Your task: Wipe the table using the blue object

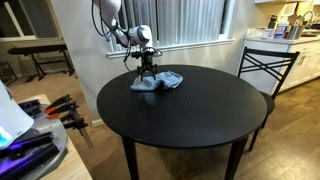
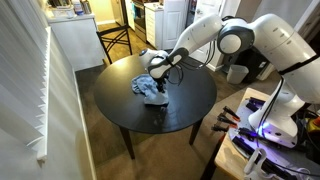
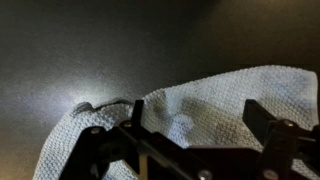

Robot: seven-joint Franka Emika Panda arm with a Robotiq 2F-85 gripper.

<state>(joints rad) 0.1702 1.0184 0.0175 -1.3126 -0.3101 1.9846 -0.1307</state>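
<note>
The robot will next bring its gripper outward and slightly down from above the crumpled cloth onto its fold [image 1: 148, 82] [image 3: 192, 120].
A crumpled blue cloth [image 1: 157, 81] lies near the far edge of the round black table [image 1: 185, 115]. It also shows in an exterior view [image 2: 150, 88] and fills the lower half of the wrist view [image 3: 190, 115]. My gripper [image 1: 148, 70] is directly above the cloth, pointing down, also seen in an exterior view [image 2: 160, 78]. In the wrist view its two fingers [image 3: 195, 125] stand wide apart over the cloth with only cloth surface between them. The jaws are open and hold nothing.
A black metal chair [image 1: 265, 65] stands by the table's edge, also visible in an exterior view [image 2: 118, 42]. A cluttered side table with tools [image 1: 45, 120] sits close by. A window with blinds [image 1: 190, 20] is behind the arm.
</note>
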